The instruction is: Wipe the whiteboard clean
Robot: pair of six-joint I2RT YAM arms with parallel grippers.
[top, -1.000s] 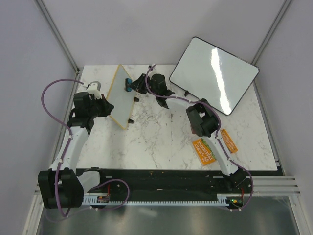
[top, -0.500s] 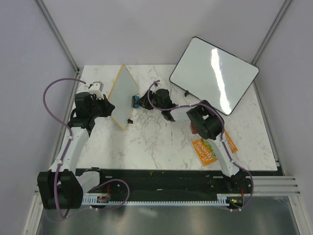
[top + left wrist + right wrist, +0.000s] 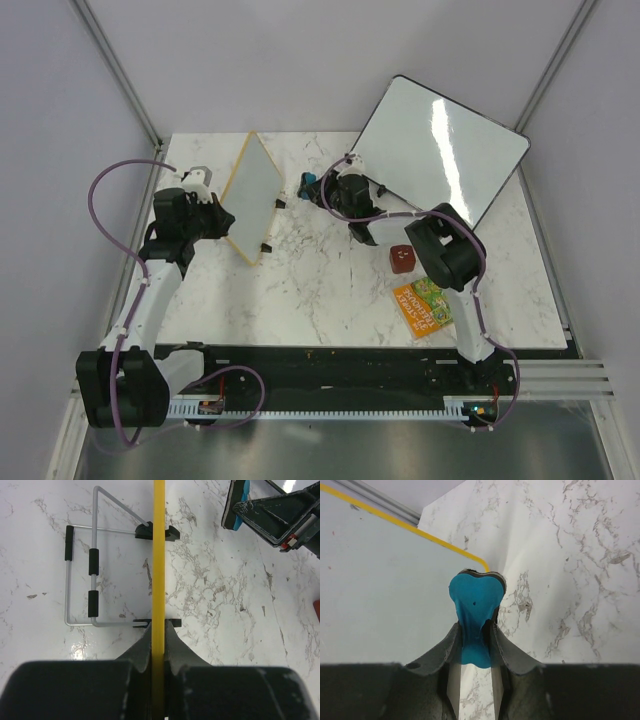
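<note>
The right gripper lowers the blue eraser onto the open table [image 3: 315,213] [image 3: 524,611] beside the whiteboard next.
The small whiteboard [image 3: 252,190] with a thin yellow frame stands tilted up on edge at the back left of the table. My left gripper [image 3: 224,221] is shut on its near edge; the left wrist view shows the frame [image 3: 158,555] edge-on between my left gripper's [image 3: 158,639] fingers. My right gripper [image 3: 318,185] is shut on a blue eraser [image 3: 307,181], just right of the board and apart from it. In the right wrist view the eraser [image 3: 476,597] in my right gripper [image 3: 476,630] sits by the board's rounded corner [image 3: 479,562]. The board face [image 3: 385,585] looks nearly bare.
A larger black-framed blank whiteboard [image 3: 440,150] leans at the back right. A wire stand [image 3: 80,575] lies under the small board. A red-brown cube [image 3: 401,257] and an orange packet [image 3: 424,304] lie by the right arm.
My right gripper has pulled the eraser away from the board face, to the right and back. The board is still tilted up. The red-brown cube now shows.
</note>
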